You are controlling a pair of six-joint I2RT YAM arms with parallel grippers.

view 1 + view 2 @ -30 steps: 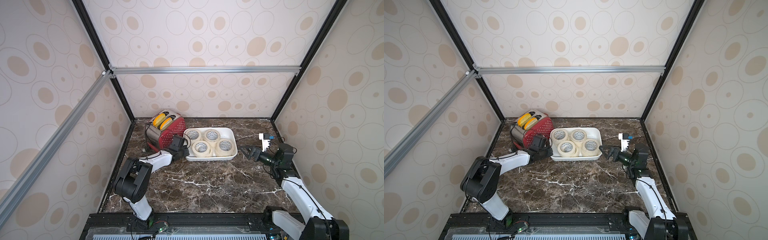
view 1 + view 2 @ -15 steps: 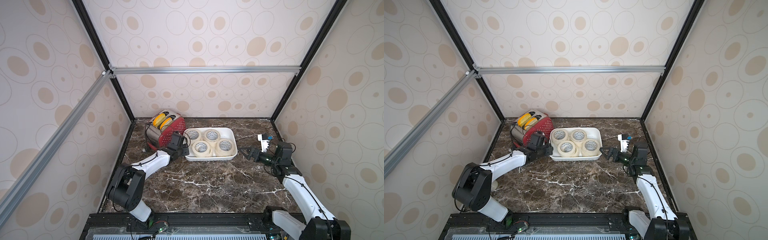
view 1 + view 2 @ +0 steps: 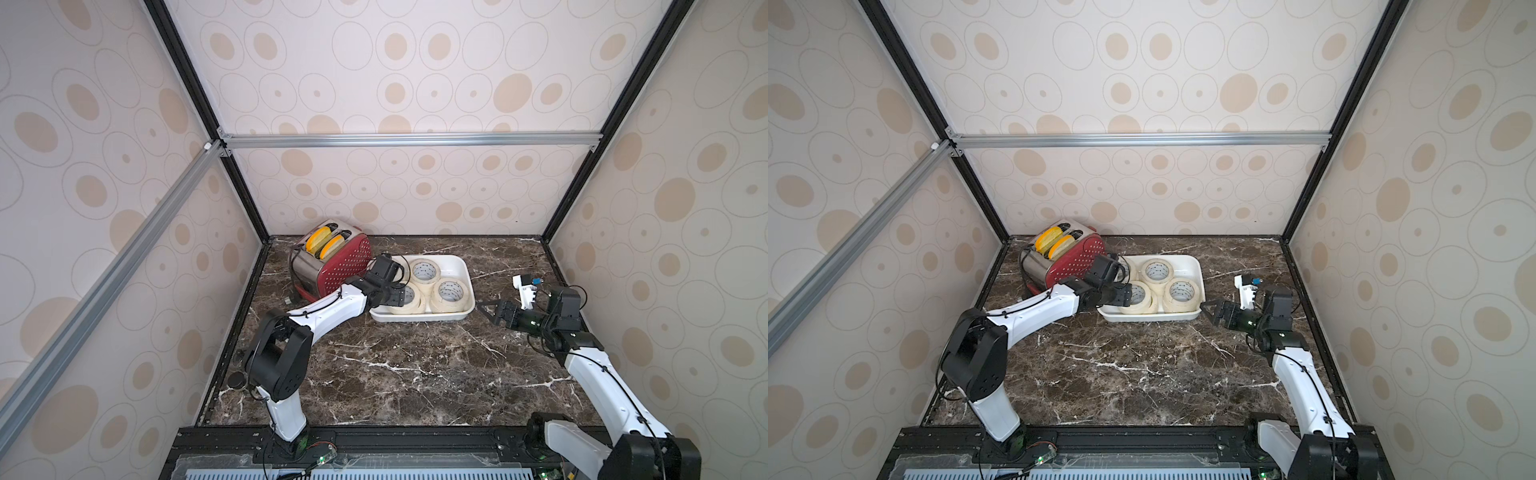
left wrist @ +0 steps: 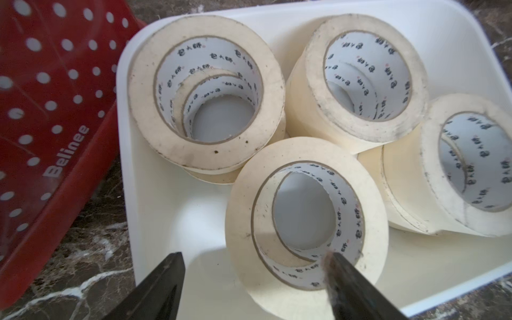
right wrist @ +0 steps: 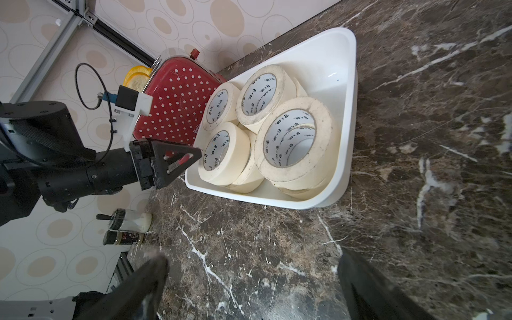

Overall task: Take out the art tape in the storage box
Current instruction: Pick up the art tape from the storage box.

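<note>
My open left gripper will come down next onto the nearest roll's toaster-side, as its fingers already stand on both sides of that side of the roll, one above the roll's white core.
Several cream art tape rolls sit stacked in the white storage box at the back of the marble table. My left gripper hovers open over the box's near left corner. One of its fingers is above the white core of the nearest roll, and the other is outside that roll above the box floor. My right gripper stands open just right of the box, low over bare marble, holding nothing.
A red polka-dotted toaster with yellow slices stands against the box's left side. Two small bottles stand at the table's left edge. Patterned walls close in the left, back and right sides.
My left gripper has opened from shut and reached right, over the box's near left corner. The right gripper has edged slightly toward the box, still open.
</note>
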